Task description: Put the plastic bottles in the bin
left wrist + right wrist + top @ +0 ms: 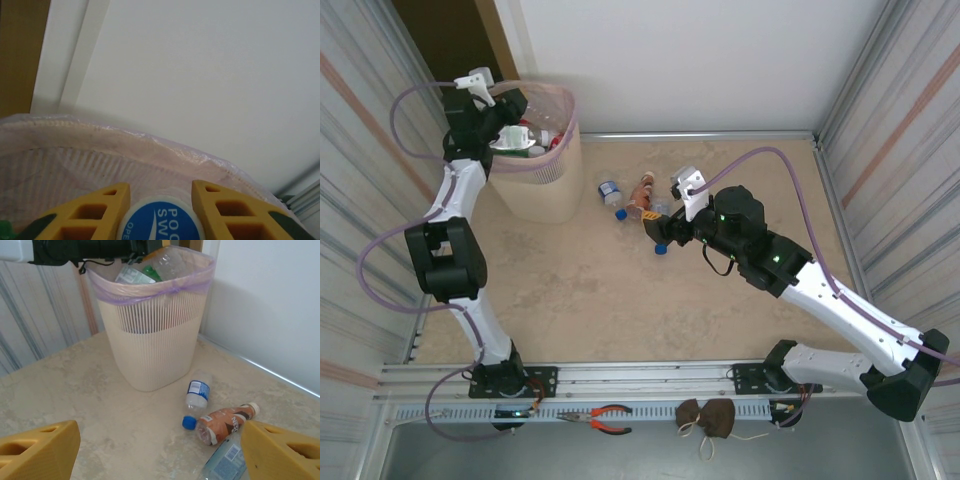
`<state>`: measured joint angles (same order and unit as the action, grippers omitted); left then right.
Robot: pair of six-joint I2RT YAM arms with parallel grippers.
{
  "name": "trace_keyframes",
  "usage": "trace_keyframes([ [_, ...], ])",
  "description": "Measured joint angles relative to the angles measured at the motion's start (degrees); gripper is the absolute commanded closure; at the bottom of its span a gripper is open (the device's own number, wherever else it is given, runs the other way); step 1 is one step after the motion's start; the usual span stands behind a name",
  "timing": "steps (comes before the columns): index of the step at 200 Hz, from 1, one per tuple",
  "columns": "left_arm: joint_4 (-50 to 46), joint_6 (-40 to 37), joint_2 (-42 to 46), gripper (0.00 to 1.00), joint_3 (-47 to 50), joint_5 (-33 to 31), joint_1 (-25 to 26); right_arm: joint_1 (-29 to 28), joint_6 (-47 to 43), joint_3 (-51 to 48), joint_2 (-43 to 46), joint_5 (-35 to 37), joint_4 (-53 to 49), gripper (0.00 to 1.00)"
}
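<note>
The bottle needs to be over the bin's open middle, inside the lined rim (150, 145), so my left gripper will first move toward the floor bottles and then let go of the bottle.
The beige bin (545, 195) with its pink bag stands at the back left and holds several bottles (150, 271). My left gripper (516, 96) hovers over its opening, shut on a bottle with a blue and white top (162, 220) that sits between the yellow fingers (100, 205), above the bin's lined rim (150, 145). On the floor right of the bin (155, 340) lie a clear bottle with blue label and cap (196, 399), an orange-labelled bottle (225, 422) and a blue-labelled one (222, 465). My right gripper (665, 232) (160, 432) is open high above them.
Corrugated metal walls close in the left and right sides, and a white wall (700, 60) stands at the back. Red-handled pliers (605, 418) and a brown pouch (708, 415) lie on the tray below the near rail. Bare beige floor (610, 300) spreads in front of the bottles.
</note>
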<state>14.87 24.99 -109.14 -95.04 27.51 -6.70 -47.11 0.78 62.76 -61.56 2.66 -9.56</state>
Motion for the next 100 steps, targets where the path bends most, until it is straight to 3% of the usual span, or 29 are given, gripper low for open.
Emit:
trace_keyframes([
  [64,-2.64,1.4,1.6,0.73,1.44,2.75,2.32,0.0,0.0,0.0,0.0,-1.05,0.02,0.18],
  [100,-4.13,1.18,2.23,0.62,1.86,3.04,2.73,0.0,0.0,0.0,0.0,-1.14,0.04,0.18],
])
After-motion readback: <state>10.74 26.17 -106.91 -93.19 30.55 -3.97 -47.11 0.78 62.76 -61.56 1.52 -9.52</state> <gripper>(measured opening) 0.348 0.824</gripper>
